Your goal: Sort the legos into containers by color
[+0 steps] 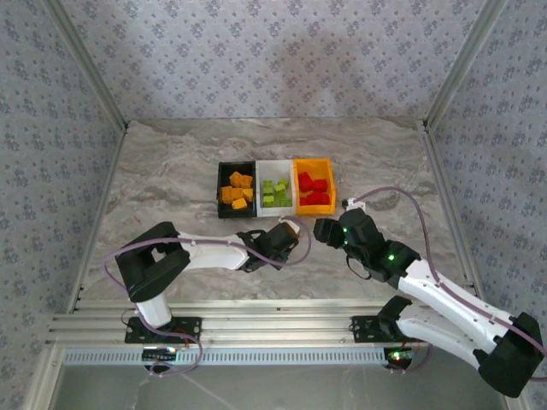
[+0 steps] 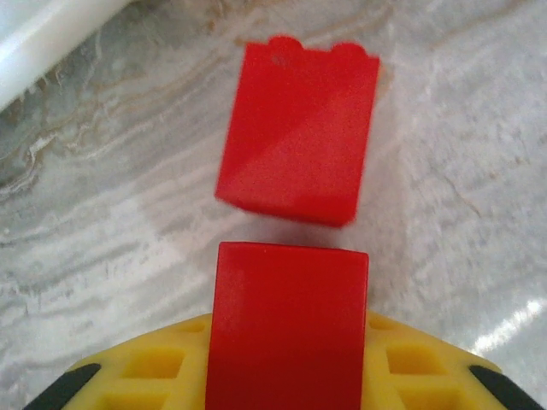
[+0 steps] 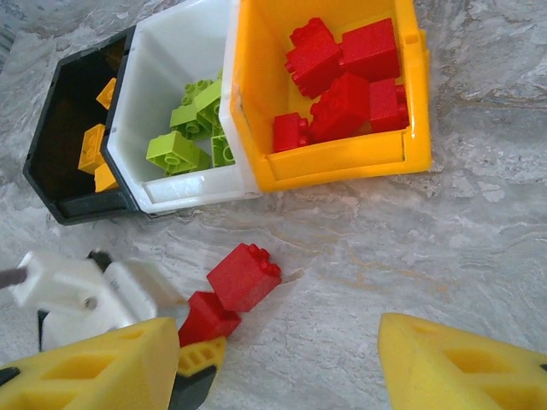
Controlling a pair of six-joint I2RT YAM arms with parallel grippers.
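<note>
My left gripper should lift the red lego it is holding, move it outward over the red legos in the orange-yellow bin and let it go.
My left gripper [image 2: 287, 359] is shut on a red lego [image 2: 287, 329], held low over the marble table just in front of the containers. A second red lego [image 2: 299, 132] lies loose on the table right beyond it, also seen as a loose red lego [image 3: 244, 275] in the right wrist view. My right gripper [image 3: 278, 376] stands open above the table, to the right of both bricks, with nothing between its fingers. The containers sit in a row: the black bin [image 1: 220, 192] holds orange-yellow legos, the white bin [image 1: 274, 164] lime green ones, the orange-yellow bin [image 1: 313, 161] red ones.
The two grippers [image 1: 288, 231] [image 1: 320, 231] are close together at the table's middle, just in front of the bins. Metal frame posts and patterned walls enclose the table [image 1: 171, 162] on the left, right and back.
</note>
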